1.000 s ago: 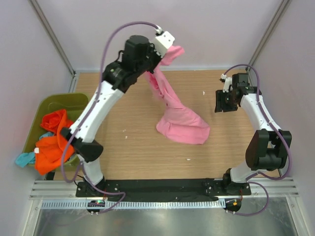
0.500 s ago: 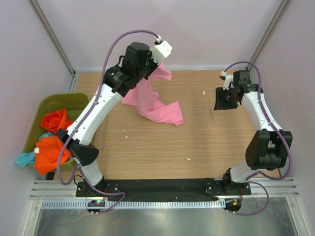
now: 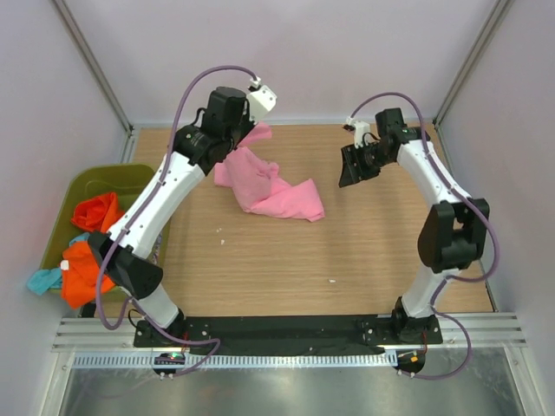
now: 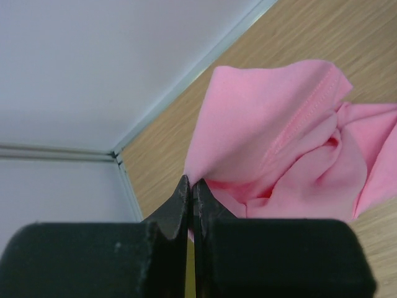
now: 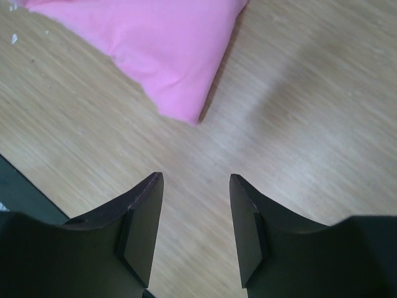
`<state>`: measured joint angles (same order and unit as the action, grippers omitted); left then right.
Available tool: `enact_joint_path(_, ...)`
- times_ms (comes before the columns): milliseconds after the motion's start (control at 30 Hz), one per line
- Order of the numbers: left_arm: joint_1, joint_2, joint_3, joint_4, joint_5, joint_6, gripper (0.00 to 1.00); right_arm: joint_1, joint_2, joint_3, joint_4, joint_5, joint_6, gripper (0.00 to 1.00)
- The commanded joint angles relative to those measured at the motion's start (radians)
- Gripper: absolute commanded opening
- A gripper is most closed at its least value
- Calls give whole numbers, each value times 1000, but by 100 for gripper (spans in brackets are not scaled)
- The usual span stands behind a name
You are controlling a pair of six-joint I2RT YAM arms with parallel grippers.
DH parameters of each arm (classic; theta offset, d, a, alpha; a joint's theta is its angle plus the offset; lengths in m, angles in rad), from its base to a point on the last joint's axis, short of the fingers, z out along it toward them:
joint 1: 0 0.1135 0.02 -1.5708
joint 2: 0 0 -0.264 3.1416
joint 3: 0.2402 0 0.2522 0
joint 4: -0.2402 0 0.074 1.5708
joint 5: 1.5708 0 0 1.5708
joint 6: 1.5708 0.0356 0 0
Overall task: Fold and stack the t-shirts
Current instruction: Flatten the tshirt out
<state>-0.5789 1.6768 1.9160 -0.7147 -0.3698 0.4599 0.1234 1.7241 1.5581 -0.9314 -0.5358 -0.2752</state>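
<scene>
My right gripper will go down to the left in the top view next, onto the far corner (image 3: 310, 183) (image 5: 239, 6) of the pink t-shirt's loose end, because that corner is still free.
A bright pink t-shirt (image 3: 270, 189) lies crumpled on the wooden table, its upper edge lifted toward the back. My left gripper (image 3: 247, 137) is shut on that edge; in the left wrist view the fingertips (image 4: 191, 184) pinch a corner of the pink t-shirt (image 4: 285, 136). To the right of the shirt my right gripper (image 3: 349, 173) hangs open over bare wood, holding nothing. In the right wrist view the gripper (image 5: 195, 181) stands just short of a corner of the pink shirt (image 5: 155, 43). Orange t-shirts (image 3: 87, 264) and a teal one (image 3: 42, 279) sit in the bin.
The olive-green plastic bin (image 3: 113, 178) stands at the table's left edge, shirts spilling over its near rim. White walls with metal posts close the back and sides. A black base rail (image 3: 286, 328) runs along the near edge.
The left gripper has come down and leftward with the pink shirt, which went from hanging stretched out to bunched on the table. The right gripper has swung left toward the shirt.
</scene>
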Motion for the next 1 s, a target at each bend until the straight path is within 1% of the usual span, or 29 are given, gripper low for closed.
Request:
enact_joint_path(0, 34, -86, -60, 9, -38, -3, 0, 22, 112, 97, 37, 8, -1, 53)
enact_joint_path(133, 106, -126, -90, -14, -6, -29, 0, 59, 227, 193, 62, 16, 17, 55)
enact_joint_path(267, 113, -134, -121, -43, -12, -24, 0, 105, 348, 266, 72, 2, 25, 57)
enact_joint_path(500, 125, -138, -153, -55, -15, -41, 0, 194, 498, 362, 85, 16, 30, 58)
enact_joint_path(633, 137, -127, -146, -54, -15, -41, 0, 209, 541, 393, 100, 39, 51, 60)
enact_joint_path(800, 154, -121, -143, -55, -17, -49, 0, 209, 557, 402, 114, 97, 56, 60)
enact_joint_path(967, 163, -112, -144, -57, -9, -56, 0, 206, 497, 376, 150, 161, 48, 59)
